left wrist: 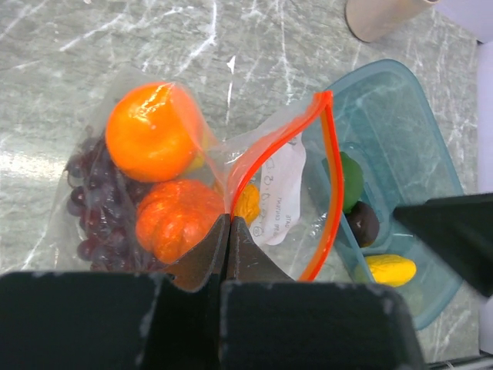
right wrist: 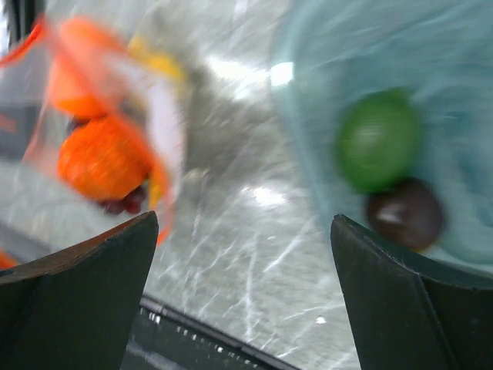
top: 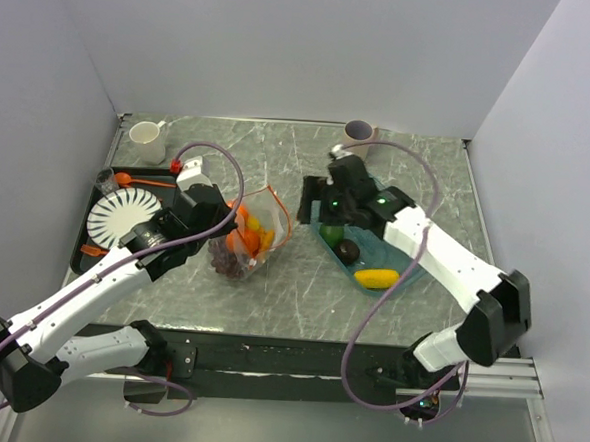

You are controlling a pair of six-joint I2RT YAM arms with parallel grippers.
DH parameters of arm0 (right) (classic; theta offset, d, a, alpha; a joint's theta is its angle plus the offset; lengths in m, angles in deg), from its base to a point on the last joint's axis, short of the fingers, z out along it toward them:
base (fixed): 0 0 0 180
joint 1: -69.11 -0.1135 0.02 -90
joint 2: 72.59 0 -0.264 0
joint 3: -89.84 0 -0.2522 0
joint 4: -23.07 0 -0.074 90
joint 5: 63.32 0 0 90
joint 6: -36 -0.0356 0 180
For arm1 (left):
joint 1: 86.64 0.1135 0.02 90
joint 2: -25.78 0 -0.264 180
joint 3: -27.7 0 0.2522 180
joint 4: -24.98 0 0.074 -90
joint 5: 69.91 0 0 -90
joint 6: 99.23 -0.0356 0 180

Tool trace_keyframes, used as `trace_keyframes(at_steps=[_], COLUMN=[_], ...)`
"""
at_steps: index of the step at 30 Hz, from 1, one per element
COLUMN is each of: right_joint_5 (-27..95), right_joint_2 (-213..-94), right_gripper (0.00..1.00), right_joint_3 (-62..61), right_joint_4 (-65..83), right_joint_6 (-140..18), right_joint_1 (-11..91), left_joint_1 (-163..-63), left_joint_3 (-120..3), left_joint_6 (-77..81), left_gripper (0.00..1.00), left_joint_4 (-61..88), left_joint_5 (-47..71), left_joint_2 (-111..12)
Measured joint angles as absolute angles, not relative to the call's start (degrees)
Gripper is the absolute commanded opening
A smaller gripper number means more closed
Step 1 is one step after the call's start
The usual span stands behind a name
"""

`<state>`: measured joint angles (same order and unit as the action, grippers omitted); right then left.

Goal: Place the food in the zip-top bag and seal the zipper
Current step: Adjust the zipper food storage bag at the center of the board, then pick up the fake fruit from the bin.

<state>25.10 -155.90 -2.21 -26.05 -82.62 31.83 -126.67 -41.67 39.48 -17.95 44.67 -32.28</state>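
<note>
Next, my right gripper moves over the bowl's rim, then down astride the green avocado [top: 331,232], above and to the right of the fingertips in the right wrist view.
The zip-top bag [top: 257,232] stands mouth open toward the right, its orange-red zipper [left wrist: 332,173] curving round the mouth. My left gripper [left wrist: 228,222] is shut on the bag's near rim; it also shows in the top view [top: 229,221]. Inside are an orange [left wrist: 149,131], a second orange fruit [left wrist: 176,220], purple grapes [left wrist: 91,202] and a yellow piece [left wrist: 249,202]. The avocado [top: 331,232], plum [top: 347,250] and corn cob [top: 377,278] lie in the teal bowl [top: 371,254]. My right gripper [top: 321,205] hovers open and empty between bag and bowl; its wrist view [right wrist: 245,270] is blurred.
A black tray [top: 83,253] at the left holds a white plate [top: 121,215], orange cutlery [top: 137,180] and a small glass [top: 104,177]. A white cup [top: 148,140] stands at the back left, a grey cup [top: 360,132] behind the bowl.
</note>
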Motion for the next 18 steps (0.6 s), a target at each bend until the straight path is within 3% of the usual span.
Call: trace_keyframes(at_steps=[9, 18], right_joint_5=[24.7, 26.5], right_joint_2=[-157.3, -161.8], right_gripper=[1.0, 1.0], right_joint_3=[-7.4, -8.1], right_joint_4=[-26.3, -25.4], right_joint_6=[-81.0, -79.5], right_joint_1=[44.1, 44.6], left_joint_1=[-126.7, -126.7], left_joint_3=[-41.7, -41.7], left_joint_6=[39.5, 39.5], left_gripper=[0.01, 0.01], left_joint_4=[-16.7, -16.2], left_joint_5=[42.4, 41.3], left_joint_2=[-32.9, -33.7])
